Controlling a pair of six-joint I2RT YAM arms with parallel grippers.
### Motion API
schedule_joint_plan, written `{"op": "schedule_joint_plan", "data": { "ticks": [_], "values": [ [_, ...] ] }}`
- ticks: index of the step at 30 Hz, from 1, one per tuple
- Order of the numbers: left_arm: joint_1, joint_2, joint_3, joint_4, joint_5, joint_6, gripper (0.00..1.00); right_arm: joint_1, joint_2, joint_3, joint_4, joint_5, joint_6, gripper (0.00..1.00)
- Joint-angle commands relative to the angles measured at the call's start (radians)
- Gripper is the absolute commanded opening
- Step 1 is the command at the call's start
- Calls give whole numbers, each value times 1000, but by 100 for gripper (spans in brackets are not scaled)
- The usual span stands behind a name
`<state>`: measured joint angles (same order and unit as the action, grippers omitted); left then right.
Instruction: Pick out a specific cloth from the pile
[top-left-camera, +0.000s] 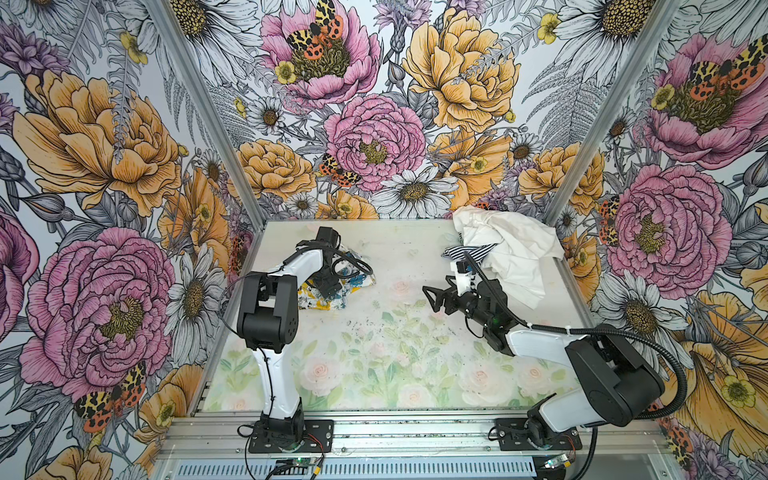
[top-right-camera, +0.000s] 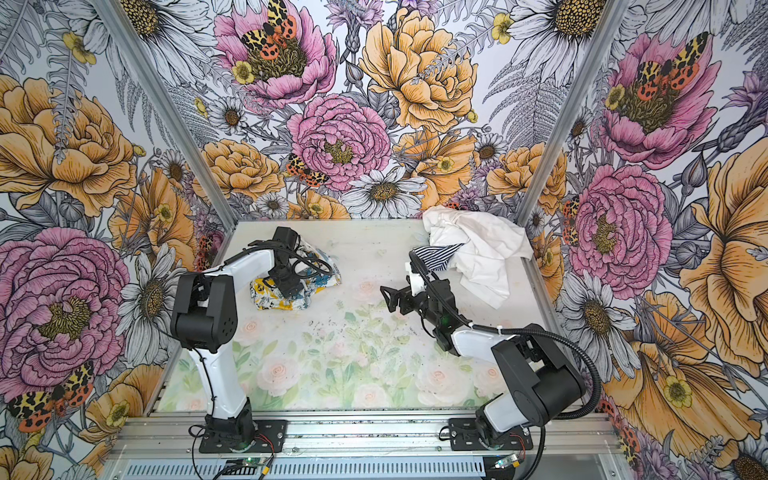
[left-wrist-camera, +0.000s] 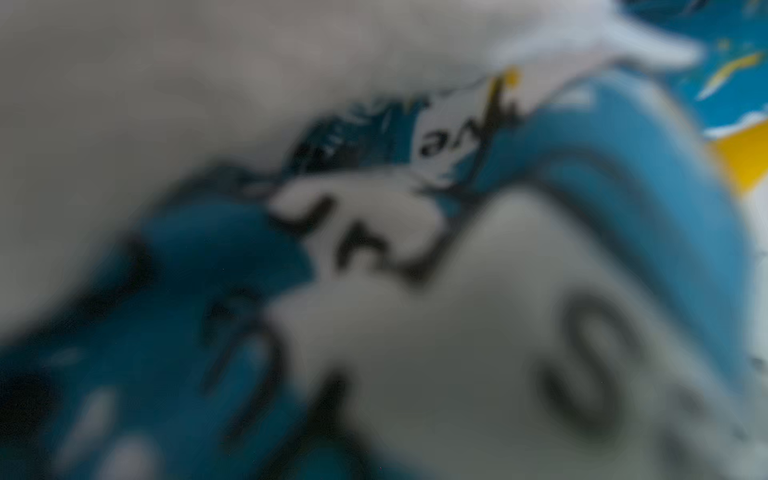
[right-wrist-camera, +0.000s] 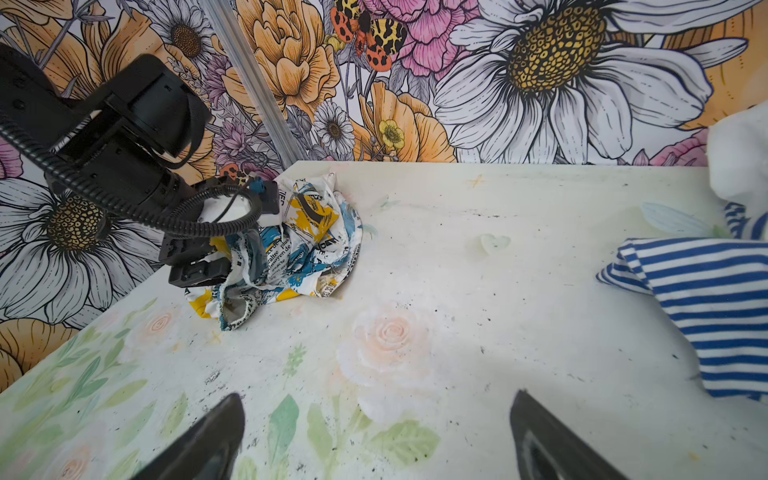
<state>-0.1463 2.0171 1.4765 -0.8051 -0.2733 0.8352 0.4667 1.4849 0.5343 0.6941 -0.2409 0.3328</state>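
My left gripper presses down and slightly outward into the cloth's crumpled folds next and closes on them, since the folds lie directly below its parted fingers.
The cloth (top-left-camera: 353, 284) (top-right-camera: 320, 282), white with blue, teal and yellow print, lies crumpled on the table at the back left, apart from the pile. My left gripper (top-left-camera: 328, 289) (right-wrist-camera: 199, 270) points down into its folds. Its two black finger blocks stand apart and its tips are sunk in the fabric. The left wrist view is filled by the blurred cloth (left-wrist-camera: 415, 232). The pile (top-left-camera: 511, 245) sits at the back right corner, a big white cloth over a striped cloth (top-left-camera: 469, 251) (right-wrist-camera: 706, 299). My right gripper (top-left-camera: 432, 297) (right-wrist-camera: 378, 399) hovers open and empty mid-table, left of the pile.
The table (top-left-camera: 374, 353) has a pale rose print with dark specks. Flowered walls with metal corner posts (top-left-camera: 249, 199) close it in on three sides. Both arm bases stand on the metal rail (top-left-camera: 415, 432) along the front edge.
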Motion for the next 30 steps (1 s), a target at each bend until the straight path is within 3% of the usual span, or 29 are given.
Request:
{"op": "schedule_joint_plan", "data": {
  "ticks": [1,8,9,13,14,15,16,19,24,30],
  "values": [
    [5,83,49,-6,-3,7,99,-5,-2,28,35,-9,7,99],
    [24,211,102,-7,40,-28,98,-7,18,36,36,-17,11,99],
    [29,221,103,-9,56,-33,94,-7,20,38,37,-19,13,100],
    [48,247,150,-35,180,-77,66,-8,22,42,38,-26,14,100],
    [54,249,164,-48,219,-95,49,-7,22,42,35,-26,15,99],
    [57,250,175,-51,227,-113,16,-8,20,40,35,-25,14,100],
    [58,249,184,-49,216,-126,0,-8,18,40,34,-24,14,99],
    [49,232,171,-45,171,-115,0,-9,10,40,29,-26,14,99],
    [51,133,136,50,151,-211,0,-12,-22,31,21,-16,8,100],
    [44,-104,5,298,-136,-190,0,-13,-35,26,18,-12,8,99]
  ]
}}
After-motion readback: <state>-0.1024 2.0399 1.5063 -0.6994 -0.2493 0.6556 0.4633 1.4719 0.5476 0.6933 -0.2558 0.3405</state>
